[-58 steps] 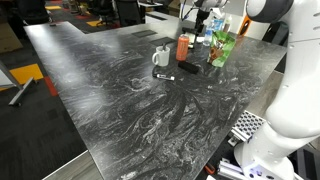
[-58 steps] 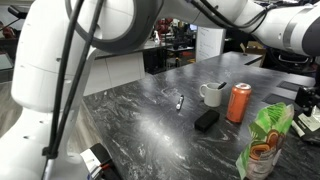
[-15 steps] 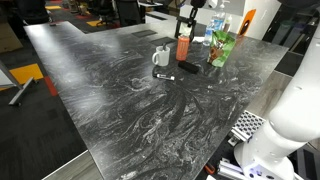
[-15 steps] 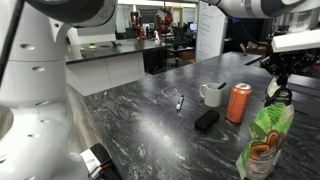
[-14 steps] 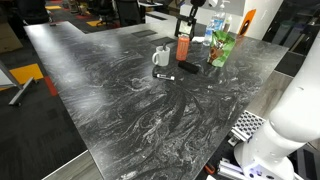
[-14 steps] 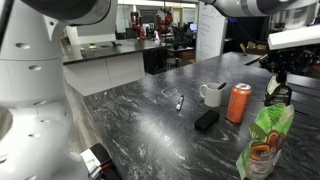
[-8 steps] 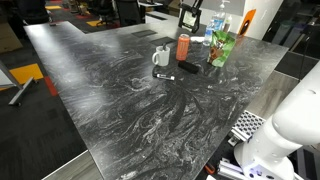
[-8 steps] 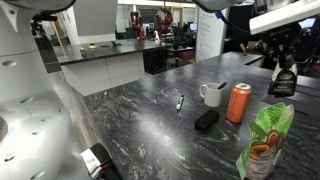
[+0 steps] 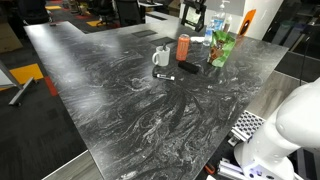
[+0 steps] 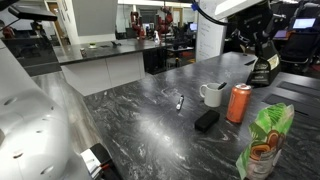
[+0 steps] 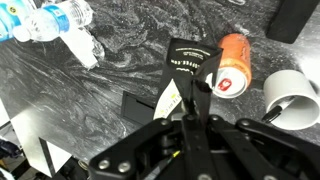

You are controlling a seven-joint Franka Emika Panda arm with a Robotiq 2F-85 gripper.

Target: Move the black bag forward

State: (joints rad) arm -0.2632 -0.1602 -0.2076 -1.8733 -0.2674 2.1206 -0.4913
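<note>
The gripper needs to pull the bag back past the orange can next and then down, because bare tabletop between block and marker lies below the gripper and farther back.
The black bag, a flat black pouch with a pale label, hangs in the air above the table. My gripper is shut on its edge. In an exterior view the gripper holds the black bag high over the far side of the table, behind the orange can. From the opposite side the gripper is a dark shape at the top edge, and the bag is hard to make out there.
On the table stand a white mug, the orange can, a green bag and a thin black marker. A black flat block lies near the mug. Clear bottles stand by the far edge.
The gripper has risen with the black bag, from just behind the green bag to well above the can, drifting toward the mug's side.
</note>
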